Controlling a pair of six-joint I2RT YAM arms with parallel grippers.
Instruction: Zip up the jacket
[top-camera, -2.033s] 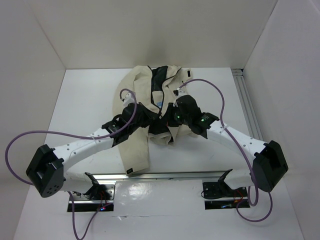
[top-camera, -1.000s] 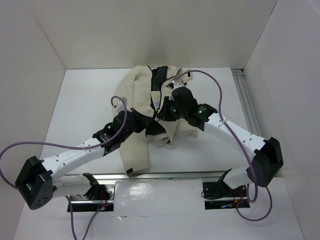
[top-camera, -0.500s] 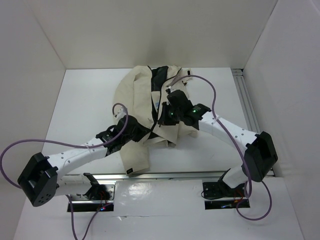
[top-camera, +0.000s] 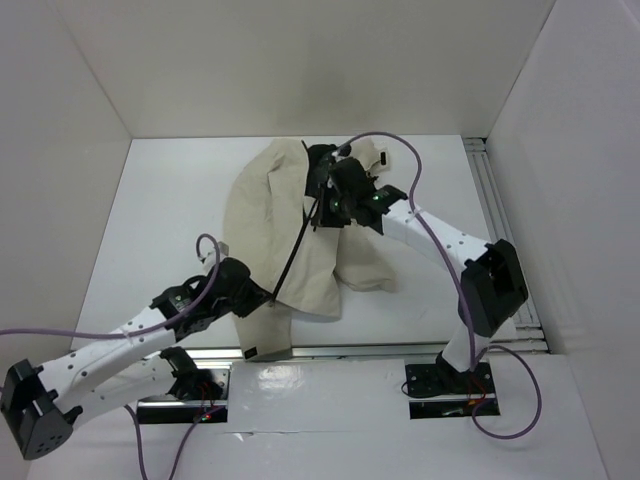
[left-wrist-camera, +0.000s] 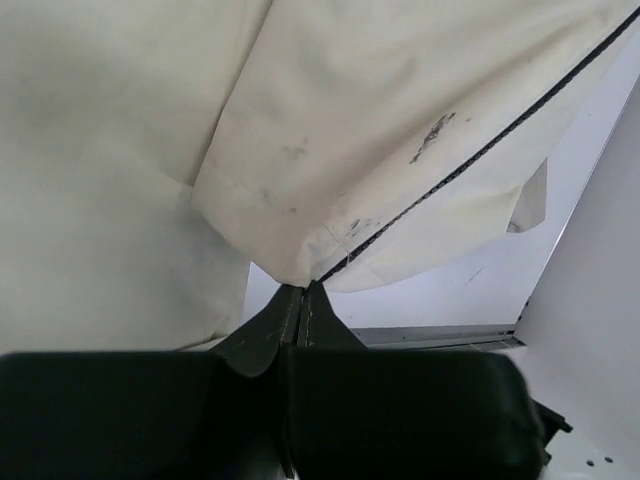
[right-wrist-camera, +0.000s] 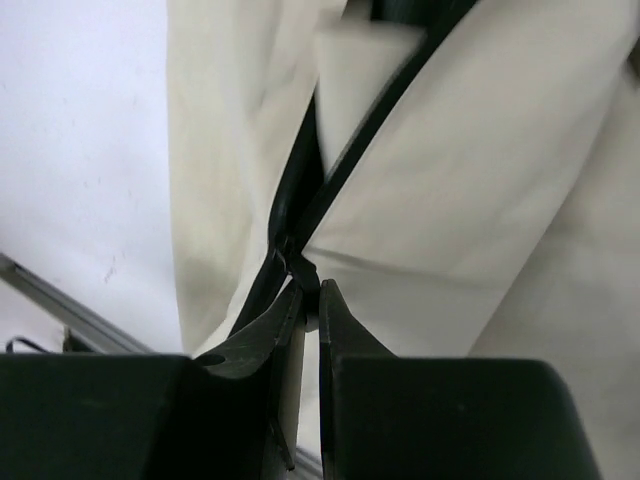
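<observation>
My left gripper pulls the jacket's hem outward next, to its left in the top view, toward the bare far tabletop. It stretches the zipper, then the hem will slip out of its still-closed fingers.
The cream jacket (top-camera: 262, 215) lies spread on the white table, its dark zipper line (top-camera: 298, 243) running from the hem up toward the collar. My left gripper (top-camera: 268, 297) is shut on the jacket's bottom hem beside the zipper's lower end; the left wrist view shows the hem corner (left-wrist-camera: 290, 275) pinched between the jaws. My right gripper (top-camera: 322, 208) is shut on the black zipper pull (right-wrist-camera: 306, 277) about halfway up the jacket front. The jacket fronts are joined below the pull and the black lining (right-wrist-camera: 400, 20) shows above it.
White walls enclose the table on three sides. A metal rail (top-camera: 500, 230) runs along the right edge and another (top-camera: 340, 352) along the near edge by the arm bases. Purple cables loop above both arms.
My right gripper has moved up the jacket toward the collar with the zipper pull, closing the front. My left gripper has pulled back toward the near edge with the hem, stretching the zipper line straight.
</observation>
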